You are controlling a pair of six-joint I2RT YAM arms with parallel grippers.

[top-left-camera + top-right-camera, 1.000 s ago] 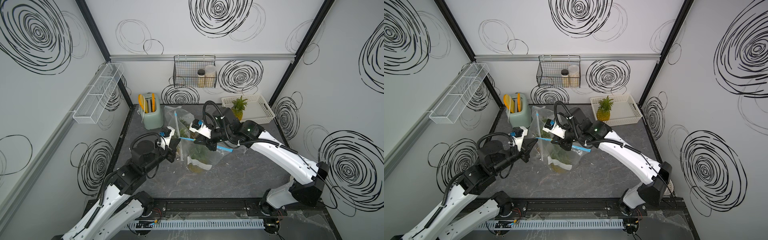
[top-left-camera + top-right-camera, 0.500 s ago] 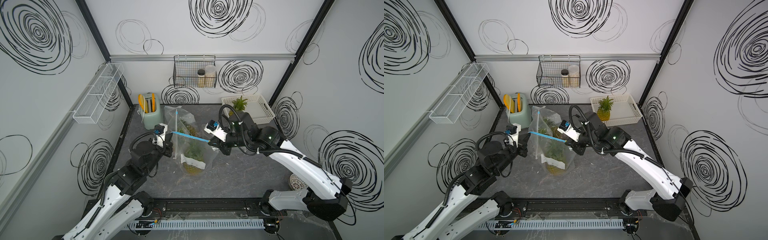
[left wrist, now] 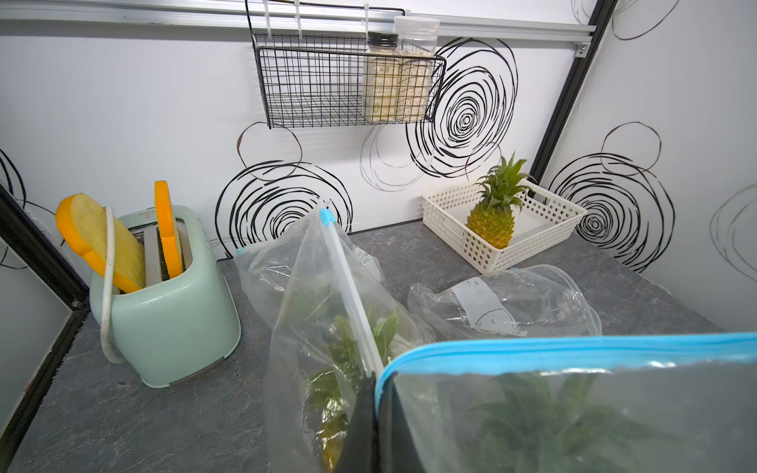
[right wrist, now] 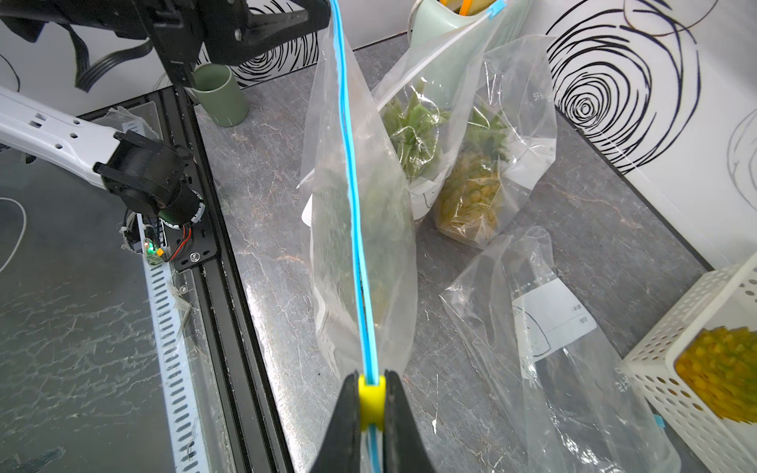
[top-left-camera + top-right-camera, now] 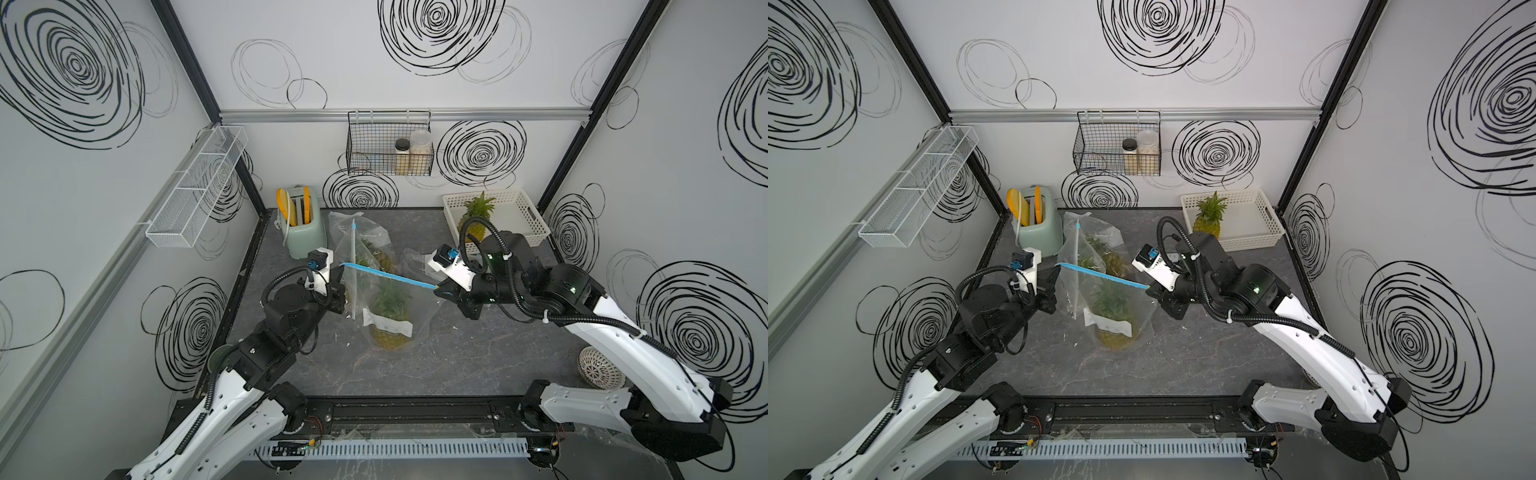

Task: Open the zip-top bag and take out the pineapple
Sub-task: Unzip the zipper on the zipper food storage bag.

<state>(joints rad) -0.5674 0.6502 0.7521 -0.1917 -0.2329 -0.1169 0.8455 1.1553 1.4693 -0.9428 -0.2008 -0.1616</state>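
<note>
The yellow slider is already at the end of the blue zip, so my right gripper needs to pull it away from the second bag and slightly back next, then let go of it.
The clear zip-top bag [image 5: 419,309] stands on the table's middle, its blue zip strip [image 5: 386,275] stretched taut between my two grippers. A pineapple [image 5: 390,332] with green leaves sits upright inside it. My left gripper [image 5: 341,272] is shut on the strip's left corner, and the left wrist view shows the black fingers [image 3: 362,413] pinching the blue edge [image 3: 573,348]. My right gripper [image 5: 437,287] is shut on the yellow slider [image 4: 372,399] at the strip's other end. In both top views the bag [image 5: 1142,316] hangs below the strip.
Behind it stands a second bag with a pineapple [image 5: 365,249], and an empty bag [image 4: 545,327] lies to the right. A white basket [image 5: 532,216] holding a pineapple sits back right, a mint toaster [image 5: 301,237] back left, and a green cup [image 4: 221,96] near the left arm.
My right gripper has travelled right along the zip strip, away from the left gripper. The strip is now drawn out long between them and the bag stands more upright.
</note>
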